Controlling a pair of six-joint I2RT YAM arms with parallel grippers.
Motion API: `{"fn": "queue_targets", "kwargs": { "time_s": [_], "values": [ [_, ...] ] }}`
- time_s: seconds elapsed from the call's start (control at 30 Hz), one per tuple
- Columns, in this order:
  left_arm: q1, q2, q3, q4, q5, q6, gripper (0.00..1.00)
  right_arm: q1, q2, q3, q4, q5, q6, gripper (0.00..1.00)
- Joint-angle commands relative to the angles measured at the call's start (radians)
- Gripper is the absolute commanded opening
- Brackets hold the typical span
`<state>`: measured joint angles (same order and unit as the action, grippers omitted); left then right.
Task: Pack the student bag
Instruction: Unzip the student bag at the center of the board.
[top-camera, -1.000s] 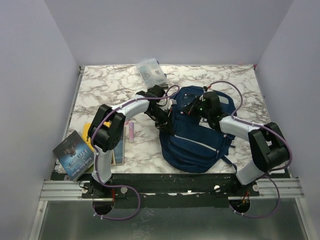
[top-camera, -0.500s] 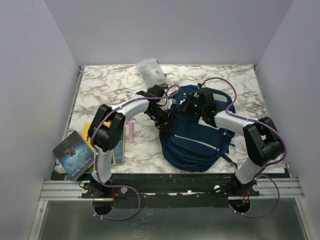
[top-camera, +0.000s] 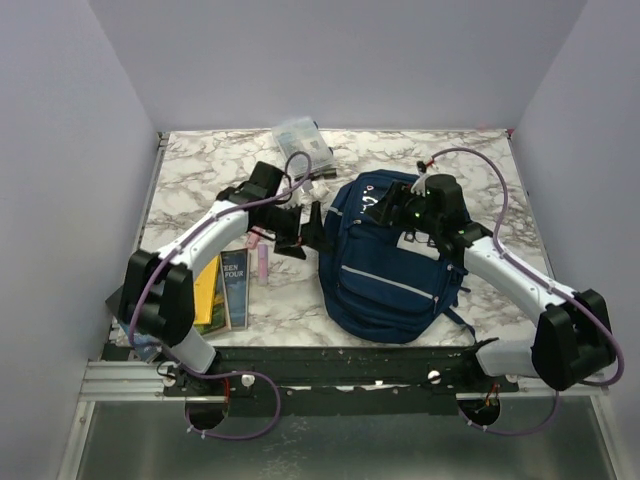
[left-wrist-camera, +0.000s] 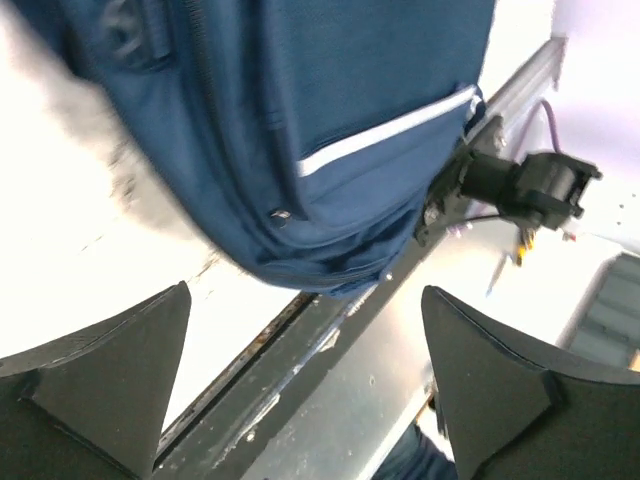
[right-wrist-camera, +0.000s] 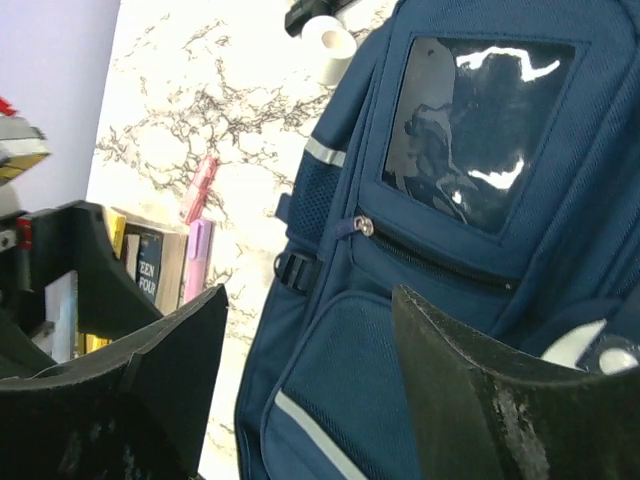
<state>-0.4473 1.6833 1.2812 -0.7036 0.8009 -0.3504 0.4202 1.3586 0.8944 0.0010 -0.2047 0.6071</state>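
The near end of the unpacked purple highlighter is below my left gripper and to its left in the top view. I will move my left gripper over there next and lower its fingers around that end.
The student bag (top-camera: 390, 270) lies flat on the marble table, navy blue with grey trim, its clear window pocket (right-wrist-camera: 480, 130) facing up. My left gripper (top-camera: 303, 232) hovers just left of the bag, clear of it. Its jaws stand wide apart with nothing between them (left-wrist-camera: 305, 390), and the bag's lower end (left-wrist-camera: 330, 120) shows beyond them. My right gripper (top-camera: 386, 208) hangs over the bag's upper part, open and holding nothing (right-wrist-camera: 310, 380). The plain cloth front pocket (right-wrist-camera: 400, 380) lies below it.
Books (top-camera: 225, 288) lie at the table's near left, beside a purple highlighter (right-wrist-camera: 197, 260) and a pink one (right-wrist-camera: 200, 185). A clear plastic pouch (top-camera: 300, 142) sits at the back. A white roll (right-wrist-camera: 328, 45) lies by the bag's top. The metal rail (left-wrist-camera: 330, 400) runs along the near edge.
Both grippers have opened. The left arm has swung back to the left, away from the bag's side, uncovering the books. The right gripper has shifted right over the bag's top.
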Motion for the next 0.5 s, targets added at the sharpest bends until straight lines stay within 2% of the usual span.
{"fn": "queue_targets", "kwargs": {
  "time_s": [0.0, 0.07, 0.13, 0.17, 0.23, 0.47],
  "values": [
    [0.07, -0.215, -0.191, 0.047, -0.282, -0.097, 0.98, 0.0, -0.067, -0.064, -0.092, 0.017, -0.048, 0.71],
    [0.111, -0.298, -0.273, 0.049, -0.438, -0.131, 0.95, 0.0, -0.08, -0.085, -0.089, -0.001, -0.047, 0.71],
    [0.15, -0.348, -0.327, 0.045, -0.587, -0.154, 0.82, 0.0, -0.087, -0.113, -0.062, -0.033, -0.045, 0.71],
    [0.163, -0.358, -0.343, 0.039, -0.644, -0.166, 0.72, -0.001, -0.088, -0.126, -0.042, -0.057, -0.045, 0.71],
    [0.171, -0.356, -0.355, 0.042, -0.701, -0.186, 0.61, 0.0, -0.089, -0.138, -0.031, -0.088, -0.047, 0.69],
    [0.158, -0.176, -0.255, 0.031, -0.793, -0.206, 0.55, 0.0, -0.134, -0.164, -0.048, -0.122, -0.071, 0.67]
  ]
}}
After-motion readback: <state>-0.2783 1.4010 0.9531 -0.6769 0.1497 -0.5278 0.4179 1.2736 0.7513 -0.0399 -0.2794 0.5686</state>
